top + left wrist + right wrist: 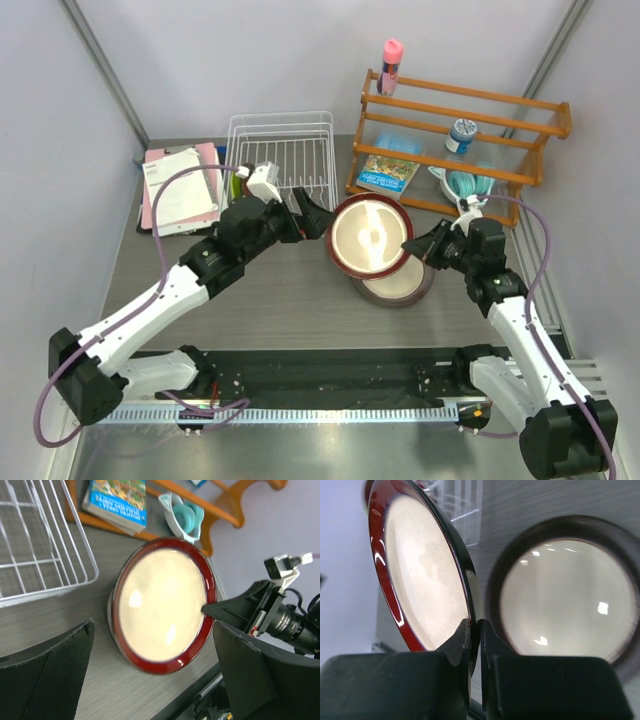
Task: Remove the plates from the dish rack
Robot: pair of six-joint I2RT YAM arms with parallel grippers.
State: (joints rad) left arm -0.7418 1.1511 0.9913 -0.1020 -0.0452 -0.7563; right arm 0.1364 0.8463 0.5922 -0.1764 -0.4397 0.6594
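My right gripper brings the tilted dark-red-rimmed plate down onto the large grey-rimmed cream plate next and releases the dark-red-rimmed plate's rim there. The grey-rimmed plate lies flat below the gripper.
The large dark-red-rimmed cream plate hangs tilted over the table, held by its right rim in my right gripper, which is shut on it. The right wrist view shows the rim pinched between the fingers at the gripper. Below it the large grey-rimmed cream plate lies flat on the table. My left gripper is open and empty just left of the held plate, fingers wide apart. The white wire dish rack stands behind it. The red floral and lime green plates are not clearly seen.
An orange-brown wooden shelf rack stands at the back right with a book, teal items and a pink bottle on top. Papers lie left of the dish rack. A black rail runs along the near edge.
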